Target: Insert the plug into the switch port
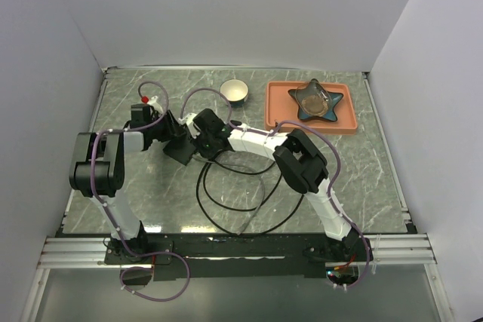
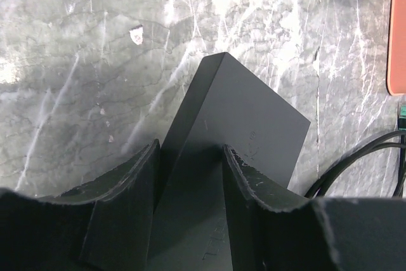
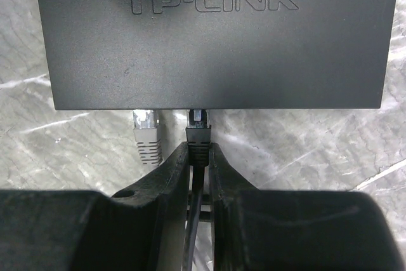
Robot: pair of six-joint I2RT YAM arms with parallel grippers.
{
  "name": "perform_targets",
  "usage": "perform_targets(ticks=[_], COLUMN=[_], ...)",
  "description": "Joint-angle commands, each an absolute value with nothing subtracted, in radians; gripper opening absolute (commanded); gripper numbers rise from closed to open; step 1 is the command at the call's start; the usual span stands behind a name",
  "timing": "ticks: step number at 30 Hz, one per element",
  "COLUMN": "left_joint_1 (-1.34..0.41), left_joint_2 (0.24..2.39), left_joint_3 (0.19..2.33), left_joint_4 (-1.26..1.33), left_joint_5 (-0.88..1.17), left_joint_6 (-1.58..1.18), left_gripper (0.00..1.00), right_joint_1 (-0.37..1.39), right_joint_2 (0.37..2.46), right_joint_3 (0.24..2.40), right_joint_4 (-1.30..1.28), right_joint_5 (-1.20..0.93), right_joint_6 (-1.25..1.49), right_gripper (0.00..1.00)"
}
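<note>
The black plug should be let go next, once my right gripper has pulled it slightly back toward my base, since the plug's clear tip already meets the switch's edge beside the grey plug.
The black TP-LINK switch (image 3: 209, 36) fills the top of the right wrist view, and shows in the top view (image 1: 181, 148) and the left wrist view (image 2: 235, 118). My left gripper (image 2: 190, 157) is shut on the switch's end and holds it. My right gripper (image 3: 198, 150) is shut on the black plug (image 3: 198, 132), whose clear tip sits at the switch's near edge. A grey plug (image 3: 146, 132) sits just left of it at the same edge. The ports are hidden under the switch's lip.
The black cable (image 1: 234, 194) loops over the table's middle. A white cup (image 1: 235, 90) stands at the back. An orange tray (image 1: 279, 115) holding a dark star-shaped dish (image 1: 317, 100) sits at the back right.
</note>
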State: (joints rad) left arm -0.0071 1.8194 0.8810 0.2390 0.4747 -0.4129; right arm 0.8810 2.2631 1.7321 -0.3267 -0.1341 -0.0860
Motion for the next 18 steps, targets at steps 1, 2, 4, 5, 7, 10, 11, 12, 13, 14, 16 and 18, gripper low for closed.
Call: perform_targets(ticks=[1, 2, 4, 5, 7, 10, 11, 12, 13, 14, 16, 18], left_joint_1=[-0.133, -0.146, -0.156, -0.161, -0.160, -0.156, -0.153, -0.150, -0.146, -0.137, -0.124, -0.106], left_joint_2=[1.806, 1.801, 1.789, 1.783, 1.755, 1.718, 1.709, 1.695, 1.689, 1.684, 1.672, 1.655], left_joint_3=[0.793, 0.790, 0.784, 0.782, 0.778, 0.785, 0.788, 0.792, 0.801, 0.805, 0.821, 0.831], left_joint_4=[0.069, 0.072, 0.069, 0.068, 0.063, 0.043, 0.038, 0.028, 0.023, 0.018, 0.006, 0.003], left_joint_5=[0.721, 0.724, 0.715, 0.704, 0.683, 0.640, 0.629, 0.606, 0.597, 0.585, 0.563, 0.531], left_joint_6=[-0.500, -0.502, -0.509, -0.511, -0.522, -0.531, -0.532, -0.535, -0.537, -0.538, -0.543, -0.545], left_gripper=[0.39, 0.39, 0.39, 0.40, 0.42, 0.46, 0.48, 0.52, 0.54, 0.55, 0.60, 0.65], right_joint_1=[0.900, 0.900, 0.900, 0.900, 0.900, 0.902, 0.908, 0.911, 0.916, 0.923, 0.931, 0.937], right_joint_2=[2.264, 2.267, 2.278, 2.278, 2.270, 2.261, 2.257, 2.252, 2.240, 2.232, 2.217, 2.209], right_joint_3=[1.835, 1.845, 1.871, 1.874, 1.868, 1.850, 1.842, 1.827, 1.818, 1.807, 1.786, 1.773], right_joint_4=[-0.127, -0.141, -0.150, -0.153, -0.152, -0.160, -0.163, -0.167, -0.172, -0.173, -0.189, -0.205], right_joint_5=[-0.175, -0.178, -0.181, -0.181, -0.187, -0.199, -0.199, -0.201, -0.201, -0.195, -0.195, -0.192], right_joint_6=[-0.071, -0.072, -0.072, -0.071, -0.069, -0.071, -0.072, -0.074, -0.074, -0.074, -0.071, -0.063], right_gripper=[0.00, 0.00, 0.00, 0.00, 0.00, 0.00, 0.00, 0.00, 0.00, 0.00, 0.00, 0.00])
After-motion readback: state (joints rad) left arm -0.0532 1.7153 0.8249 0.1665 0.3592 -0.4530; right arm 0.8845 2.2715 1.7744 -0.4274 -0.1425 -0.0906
